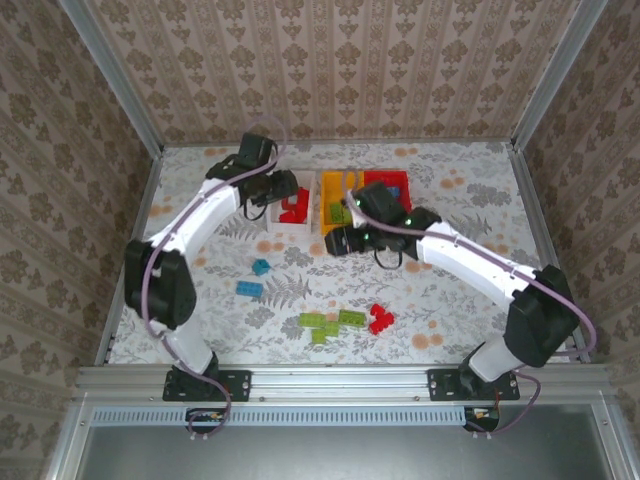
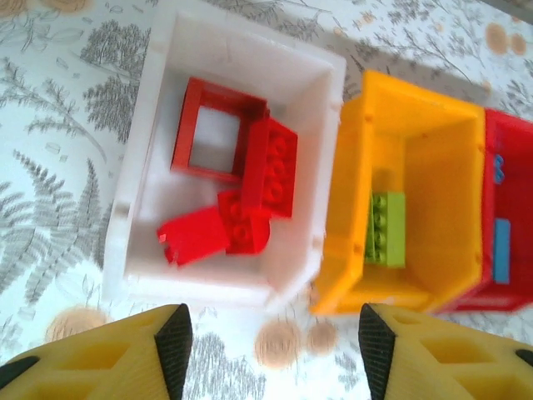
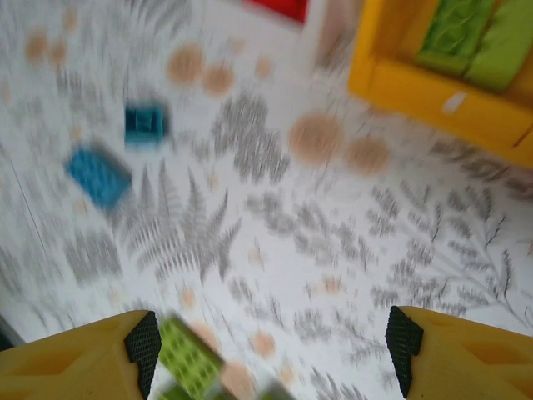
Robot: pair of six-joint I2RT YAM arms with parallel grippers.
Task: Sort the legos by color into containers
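Observation:
The green brick nearest the red legos is still outside the yellow bin, so my right gripper should move back and go down onto it.
Three containers stand side by side at the back: a white bin (image 1: 292, 228) (image 2: 250, 50), a yellow-orange bin (image 1: 330, 181) (image 2: 350, 208) and a red bin (image 1: 392, 179) (image 2: 510, 150). The white bin holds a hollow red frame (image 2: 212, 125) and other red legos (image 2: 271, 167). A green brick (image 2: 385, 229) lies in the yellow one and a blue brick (image 2: 501, 250) in the red one. My left gripper (image 1: 278, 190) (image 2: 271, 350) hangs open over the white bin's near edge, nothing between its fingers. My right gripper (image 1: 345, 240) (image 3: 273, 354) is open and empty above the table, in front of the yellow bin (image 3: 433, 92).
Loose legos lie on the patterned table: two blue ones (image 1: 261, 267) (image 1: 249, 289) (image 3: 146, 122) at the left, green ones (image 1: 313, 321) (image 1: 351, 318) (image 3: 190, 358) and a red one (image 1: 380, 318) near the front. The right wrist view is blurred by motion.

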